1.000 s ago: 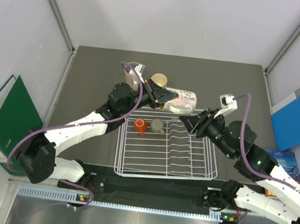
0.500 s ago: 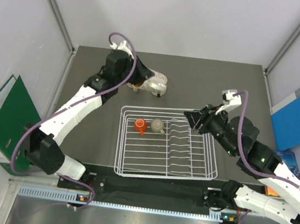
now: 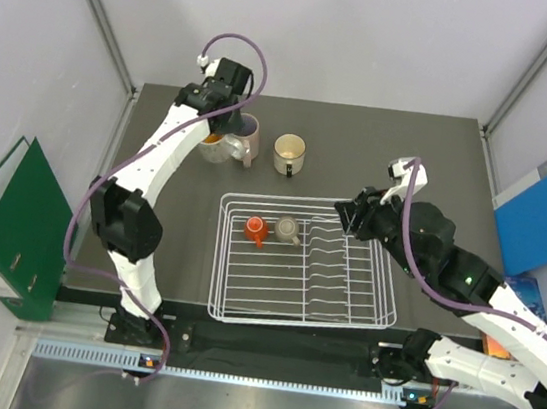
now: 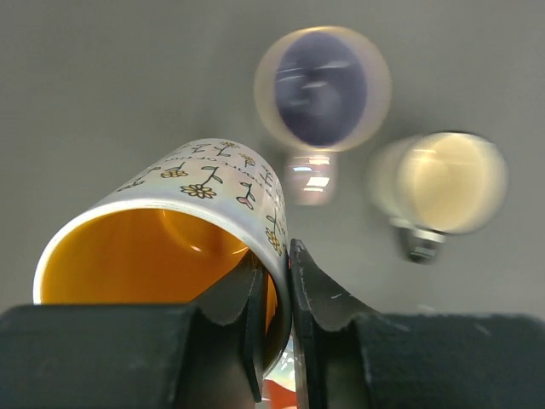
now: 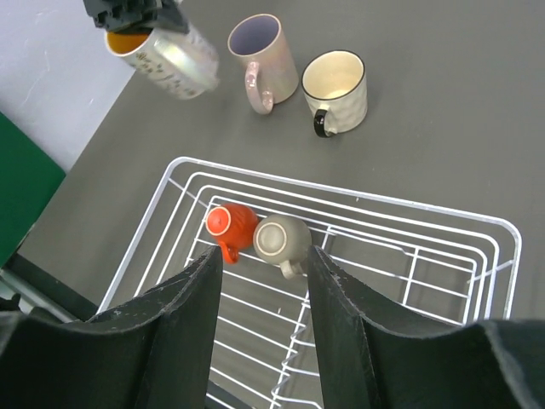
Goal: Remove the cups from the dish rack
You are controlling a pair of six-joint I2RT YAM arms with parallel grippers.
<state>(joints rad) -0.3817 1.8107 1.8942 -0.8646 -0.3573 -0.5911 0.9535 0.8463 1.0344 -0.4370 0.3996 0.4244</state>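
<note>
The spot on the bare tabletop beside the pinkish-beige mug is clear of other cups, so I should next lower my left gripper there to release the speckled mug.
My left gripper (image 3: 217,127) is shut on the rim of the speckled mug with orange inside (image 4: 170,221), one finger inside and one outside. It holds the mug tilted at the table's far left (image 5: 174,60). The pinkish-beige mug (image 3: 246,135) and the cream mug (image 3: 289,151) stand upright on the table just right of it, beyond the rack. The white wire dish rack (image 3: 365,312) holds the small red-orange cup (image 5: 232,224) and the small tan cup (image 5: 279,241), both upside down near its far left. My right gripper (image 5: 264,253) is open and empty above the rack's far side (image 3: 352,218).
A green binder (image 3: 9,220) leans outside the table's left edge. A blue folder (image 3: 546,205) lies to the right. Metal frame posts stand at the far corners. The rack's wavy plate slots (image 3: 331,268) fill its right half.
My left arm swung the speckled mug from above the rack's far edge out to the far left, beside the pinkish-beige mug. My right gripper drew back slightly and stayed open.
</note>
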